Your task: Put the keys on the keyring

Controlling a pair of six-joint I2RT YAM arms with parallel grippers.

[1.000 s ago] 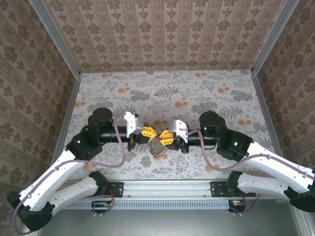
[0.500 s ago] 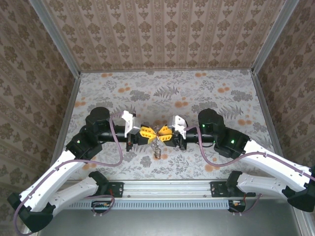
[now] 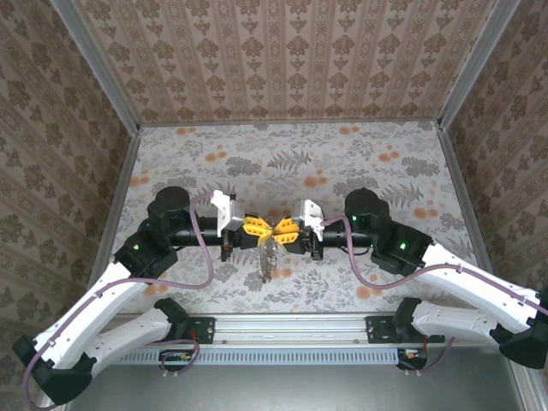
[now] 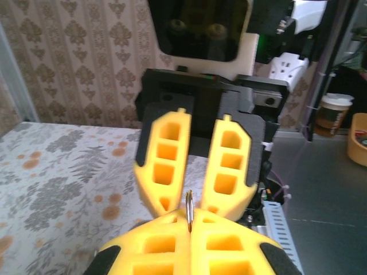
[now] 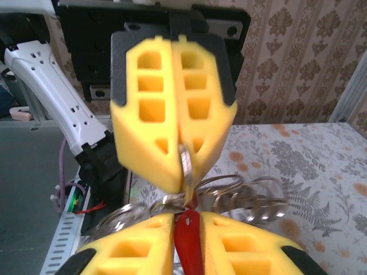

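The clear floral tabletop lies below my gripper and its dangling bunch of keys, so next my left gripper will tilt the fingers downward, lower the keyring (image 4: pixel 188 205) onto it and release.
My left gripper (image 3: pixel 266 229) (image 4: pixel 189 222) is shut on the thin metal keyring (image 4: pixel 188 205), which stands edge-on between its yellow fingertips. My right gripper (image 3: pixel 276 229) (image 5: pixel 188 222) faces it tip to tip, its fingers parted around a key with a bright red head (image 5: pixel 190 243). In the right wrist view the keyring (image 5: pixel 185 163) sticks out of the left gripper just above the red key. A blurred bunch of metal keys and rings (image 5: pixel 261 200) hangs around that meeting point. In the top view the bunch (image 3: pixel 266 257) dangles below both grippers, over the table.
The floral tabletop (image 3: pixel 291 163) lies under the raised grippers, enclosed by patterned walls (image 3: pixel 282 60) with metal corner posts. A rail (image 3: pixel 291 330) runs along the near edge between the arm bases.
Both grippers have risen slightly. The hanging bunch of keys has swung to the left beneath them.
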